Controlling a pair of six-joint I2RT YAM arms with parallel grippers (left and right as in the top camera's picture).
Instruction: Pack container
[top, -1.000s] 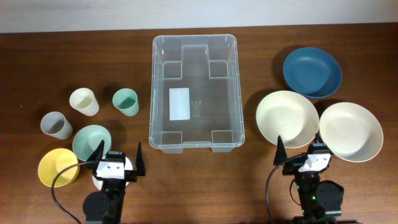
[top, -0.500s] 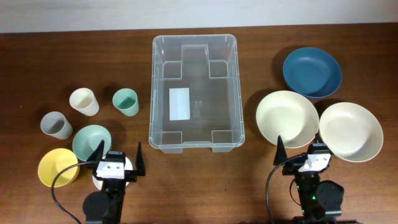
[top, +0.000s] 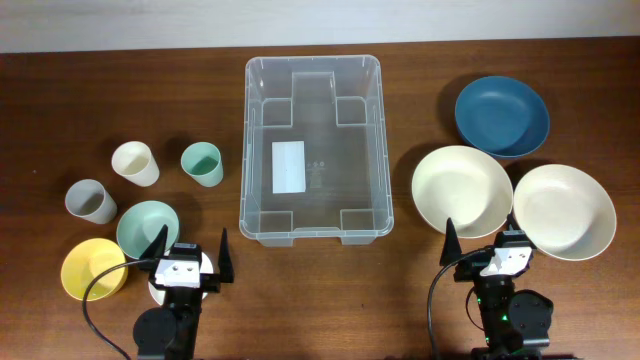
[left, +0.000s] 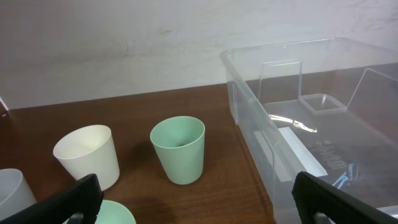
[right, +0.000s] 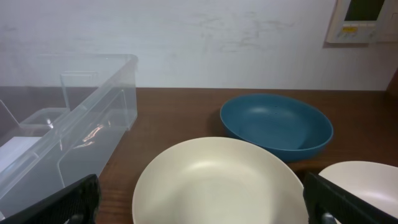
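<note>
The table is bare alongside the blue bowl's container-side rim (top: 460, 113) (right: 224, 117). My right gripper will next go up and outward over the cream bowl, tilt down and lower onto that rim of the blue bowl.
The clear plastic container (top: 315, 150) stands empty at the table's middle, with a white label on its base; it also shows in the left wrist view (left: 323, 124) and the right wrist view (right: 56, 137). My left gripper (top: 190, 258) is open and empty near the front edge, left of the container. My right gripper (top: 487, 250) is open and empty near the front edge, just in front of a cream bowl (top: 461, 191). On the left stand a green cup (top: 202, 163), a cream cup (top: 134, 163) and a grey cup (top: 90, 201).
A green bowl (top: 146, 228) and a yellow bowl (top: 92, 268) sit by my left gripper. A second cream bowl (top: 564, 211) and a blue bowl (top: 502, 115) sit at the right. A white wall (right: 199, 37) runs behind the table.
</note>
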